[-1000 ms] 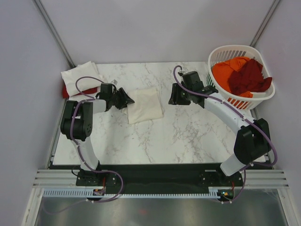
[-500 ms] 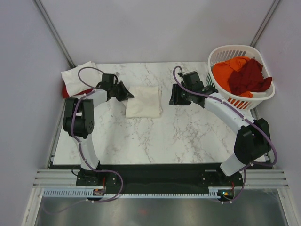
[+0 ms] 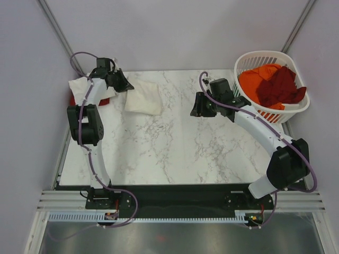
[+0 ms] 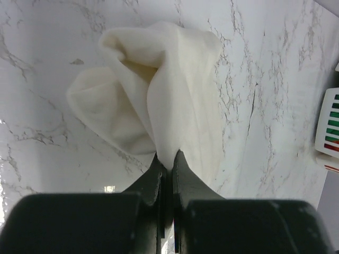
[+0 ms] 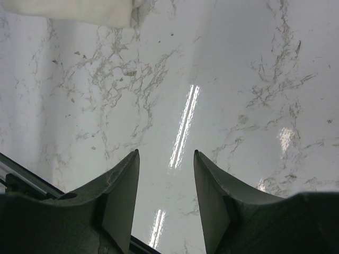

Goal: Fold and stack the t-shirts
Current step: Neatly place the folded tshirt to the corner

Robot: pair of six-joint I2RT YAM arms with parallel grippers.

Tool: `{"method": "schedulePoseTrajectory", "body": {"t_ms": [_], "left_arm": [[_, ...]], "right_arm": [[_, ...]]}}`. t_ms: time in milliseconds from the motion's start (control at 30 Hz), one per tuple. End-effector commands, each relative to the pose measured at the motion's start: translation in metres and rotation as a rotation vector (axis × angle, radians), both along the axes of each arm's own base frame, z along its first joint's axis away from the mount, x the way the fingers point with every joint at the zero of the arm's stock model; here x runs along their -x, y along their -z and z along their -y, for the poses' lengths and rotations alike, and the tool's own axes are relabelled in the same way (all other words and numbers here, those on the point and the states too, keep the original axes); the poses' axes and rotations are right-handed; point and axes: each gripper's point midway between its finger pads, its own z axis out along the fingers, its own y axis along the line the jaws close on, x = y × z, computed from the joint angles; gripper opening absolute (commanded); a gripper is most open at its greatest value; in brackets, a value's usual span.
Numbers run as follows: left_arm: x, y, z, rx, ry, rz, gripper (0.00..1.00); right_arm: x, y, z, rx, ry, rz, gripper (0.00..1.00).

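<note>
The robot needs to raise the cream shirt in its left gripper and bring it to the left in the top view, over that stack of white and red shirts.
My left gripper [image 3: 127, 87] is shut on the edge of a folded cream t-shirt [image 3: 143, 98] at the table's back left; in the left wrist view the shirt [image 4: 159, 95] hangs bunched from the closed fingertips [image 4: 166, 160]. A white folded shirt [image 3: 83, 90] lies on a red one [image 3: 74, 100] at the far left edge, beside the left gripper. My right gripper [image 3: 197, 106] is open and empty over bare marble [image 5: 212, 79] right of centre; its wrist view shows a corner of the cream shirt [image 5: 74, 11].
A white laundry basket [image 3: 294, 111] at the back right holds orange [image 3: 254, 76] and dark red [image 3: 280, 87] shirts. Grey walls stand behind and to both sides of the marble table [image 3: 175, 153].
My left gripper has dragged the cream shirt from the table's middle back and left toward the white and red stack. The right arm has barely moved.
</note>
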Motion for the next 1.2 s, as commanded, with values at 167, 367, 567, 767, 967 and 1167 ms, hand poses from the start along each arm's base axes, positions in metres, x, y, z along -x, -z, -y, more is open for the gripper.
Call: {"method": "schedulePoseTrajectory", "body": {"t_ms": [167,367,567,767,967,1167], "left_arm": [[-0.027,-0.047,-0.058,-0.089,-0.038,0.06,0.02],[-0.053,-0.109,-0.115,-0.068,-0.148,0.206,0.02],[-0.054,-0.137,-0.198,0.008,-0.316,0.269,0.02],[-0.046,-0.094,-0.238,-0.05,-0.372,0.191,0.14],[-0.027,-0.027,-0.279,-0.079,-0.475,0.031,0.99],[0.026,-0.017,-0.333,-0.235,-0.723,-0.109,1.0]], "right_arm": [[0.007,-0.022,-0.008,-0.084,-0.046,0.053,0.54],[0.011,-0.025,-0.01,-0.106,-0.057,0.057,0.54],[0.012,-0.03,-0.009,-0.114,-0.057,0.072,0.54],[0.012,-0.028,-0.013,-0.124,-0.065,0.058,0.54],[0.012,-0.025,-0.015,-0.128,-0.071,0.048,0.54],[0.012,-0.022,-0.016,-0.134,-0.079,0.039,0.54]]}}
